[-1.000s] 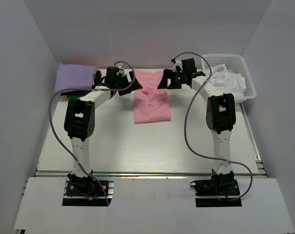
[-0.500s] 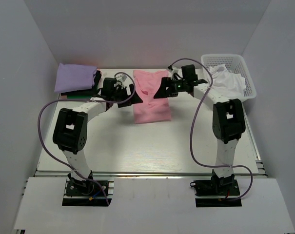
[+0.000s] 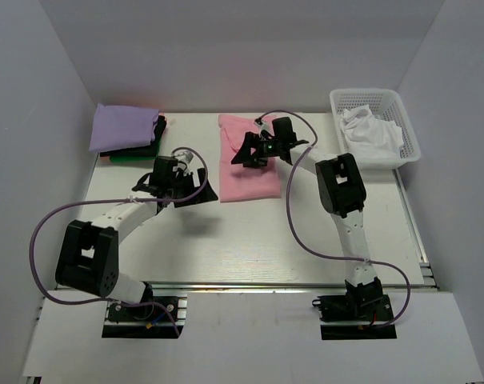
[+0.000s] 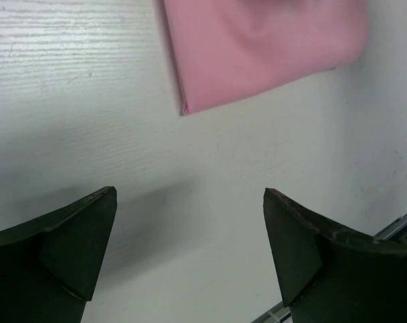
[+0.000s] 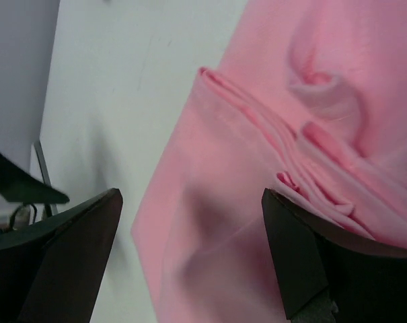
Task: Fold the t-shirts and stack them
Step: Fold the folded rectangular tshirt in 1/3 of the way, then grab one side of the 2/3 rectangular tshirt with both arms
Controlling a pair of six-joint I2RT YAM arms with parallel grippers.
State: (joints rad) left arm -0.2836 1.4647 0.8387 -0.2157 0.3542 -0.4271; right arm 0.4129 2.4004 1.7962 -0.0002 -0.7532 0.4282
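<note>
My right gripper has to draw back and to the right in the top view, onto the shirt's near corner opposite my left gripper.
A pink t-shirt (image 3: 262, 178) lies folded in a rectangle at the middle back of the table. Folds bunch at its middle in the right wrist view (image 5: 277, 114). My right gripper (image 3: 245, 151) hovers open over its upper left part, with pink cloth below the gap (image 5: 192, 195). My left gripper (image 3: 203, 190) is open just left of the shirt's near left corner, over bare table (image 4: 188, 194); that pink corner (image 4: 257, 47) lies ahead of it. A folded lavender t-shirt (image 3: 123, 126) tops a stack at the back left, with black (image 3: 158, 128) and green (image 3: 112, 160) cloth under it.
A white lattice basket (image 3: 410, 132) at the back right holds crumpled white cloth (image 3: 370, 132). White walls close in the back and both sides. A metal rail (image 3: 242, 284) runs along the table's near edge.
Both arms have drawn back from the far edge. The left gripper swung down to beside the shirt's near left corner. The right gripper moved left over the shirt. The pink shirt lies as before.
</note>
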